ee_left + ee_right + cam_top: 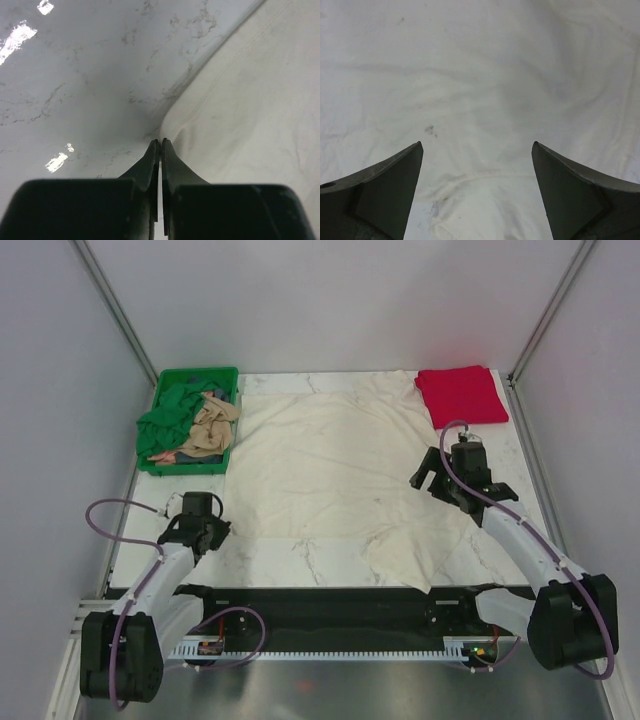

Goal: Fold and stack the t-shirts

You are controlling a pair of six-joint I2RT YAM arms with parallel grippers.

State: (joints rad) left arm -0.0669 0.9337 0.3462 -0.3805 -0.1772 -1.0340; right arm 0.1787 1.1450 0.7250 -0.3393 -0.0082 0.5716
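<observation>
I need to move my right gripper back and down onto the near end of the cream shirt's sleeve next, because it sticks out to the table's edge.
A large cream-white t-shirt (330, 460) lies spread over the middle of the marble table, and its near right part is bunched into a fold (410, 550). My left gripper (218, 530) is at the shirt's near left corner. In the left wrist view its jaws (161, 141) are pressed together at the cloth's corner (250, 110), which puckers at the tips. My right gripper (428, 478) hovers over the shirt's right side. It is wide open (477, 145) with only cream cloth (480, 75) below. A folded bright red t-shirt (462, 395) lies at the far right corner.
A green plastic crate (190, 375) stands at the far left and holds a dark green t-shirt (168, 422) and a tan one (210, 425). Grey walls close in the table on three sides. Bare marble (90, 90) shows left of the cream shirt.
</observation>
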